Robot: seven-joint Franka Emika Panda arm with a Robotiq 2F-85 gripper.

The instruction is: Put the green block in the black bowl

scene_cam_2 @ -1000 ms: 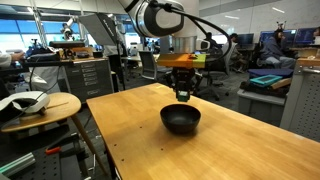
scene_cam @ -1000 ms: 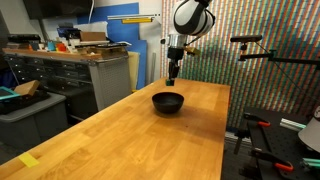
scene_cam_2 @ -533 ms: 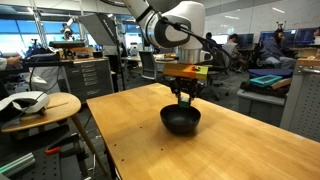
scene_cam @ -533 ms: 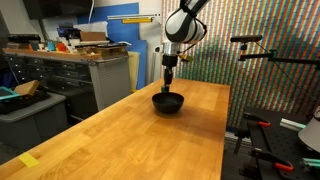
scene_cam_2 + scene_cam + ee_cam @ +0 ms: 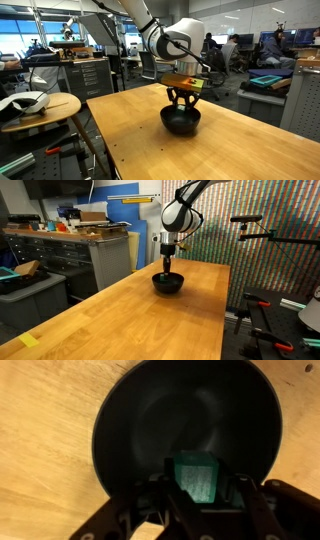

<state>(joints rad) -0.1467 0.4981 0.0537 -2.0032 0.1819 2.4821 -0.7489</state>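
Note:
The bowl's dark inside is directly below my gripper. Next, my gripper should open its fingers right about here to let go of the green block (image 5: 196,478).
The black bowl (image 5: 167,283) sits on the wooden table (image 5: 130,320) and shows in both exterior views (image 5: 181,121). My gripper (image 5: 167,273) hangs just over the bowl's opening, its fingers at rim height (image 5: 183,101). In the wrist view the gripper (image 5: 197,485) is shut on the green block (image 5: 196,478), a small green cube held between the fingertips directly above the bowl's dark inside (image 5: 180,410). The block shows between the fingers in both exterior views.
A grey cabinet with clutter (image 5: 70,240) stands beyond the table's far end. A round stool table holding a white item (image 5: 35,103) stands beside the table. A yellow tape piece (image 5: 29,340) lies near the table's front corner. Office desks (image 5: 270,80) fill the background.
My gripper has come down toward the bowl, from above it to rim level, still holding the block. The bowl has not moved.

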